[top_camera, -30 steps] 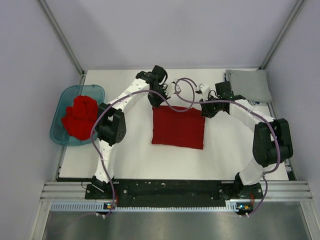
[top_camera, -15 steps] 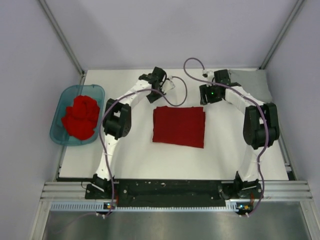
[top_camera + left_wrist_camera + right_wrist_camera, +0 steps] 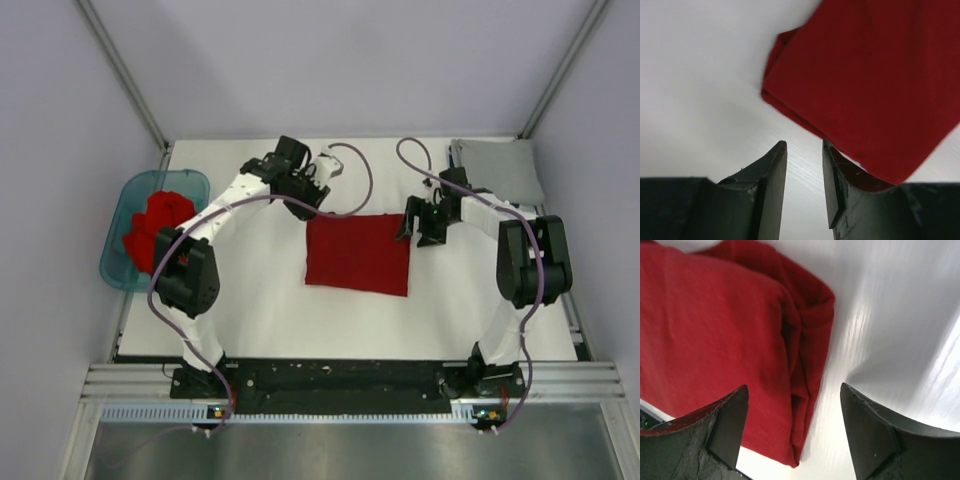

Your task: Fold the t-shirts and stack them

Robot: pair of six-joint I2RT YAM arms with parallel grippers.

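Observation:
The right gripper needs to move gently down and to the left in the top view next, onto the bunched fold of the red t-shirt, because that fold runs between the gripper's open fingers.
A red t-shirt (image 3: 358,253) lies folded into a flat rectangle in the middle of the table. My left gripper (image 3: 312,192) hovers by its far left corner, open a little, with only bare table between its fingers (image 3: 804,145); the red t-shirt (image 3: 875,85) lies just beyond them. My right gripper (image 3: 421,226) is at the far right corner, open wide (image 3: 793,390) above the folded edge of the red t-shirt (image 3: 725,340), gripping nothing. A crumpled red t-shirt (image 3: 150,228) fills the tub. A folded grey t-shirt (image 3: 497,170) rests at the back right.
The translucent teal tub (image 3: 118,262) sits at the table's left edge, close to the left arm's elbow (image 3: 184,276). Purple cables loop above both wrists. Grey walls and metal posts enclose the table on three sides.
Both grippers went from shut to open and let go of the red t-shirt's far edge. The left arm's elbow swung left toward the tub. The right gripper came back to the right corner.

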